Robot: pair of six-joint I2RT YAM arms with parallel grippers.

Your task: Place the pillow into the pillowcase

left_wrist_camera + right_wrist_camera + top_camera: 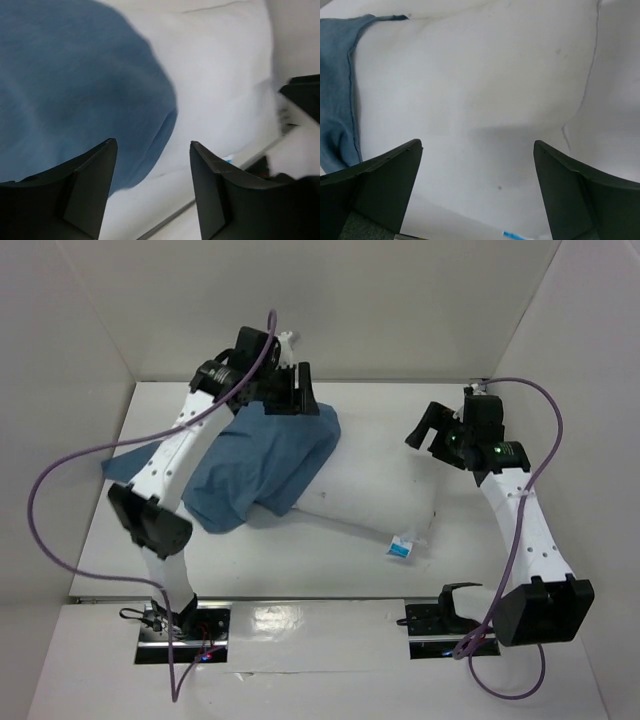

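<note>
Much of the pillow is still bare, so I should next bring my left gripper's fingers back and down onto the pillowcase's near edge (pixel 283 505) (pixel 139 179).
The white pillow (pixel 375 498) lies across the middle of the table with a small blue tag at its near right corner. The blue pillowcase (pixel 262 462) covers the pillow's left end and sags onto the table to the left. My left gripper (pixel 290 390) is open and empty above the pillowcase's far edge; its wrist view shows blue cloth (pixel 75 85) and bare pillow (pixel 220 85) below the fingers. My right gripper (pixel 430 430) is open and empty above the pillow's far right corner; its wrist view shows the pillow (pixel 480 100) and the pillowcase's hem (pixel 340 100).
White walls enclose the table (pixel 380 400) at the back and both sides. A metal rail (pixel 320 597) runs along the near edge by the arm bases. Purple cables loop beside each arm.
</note>
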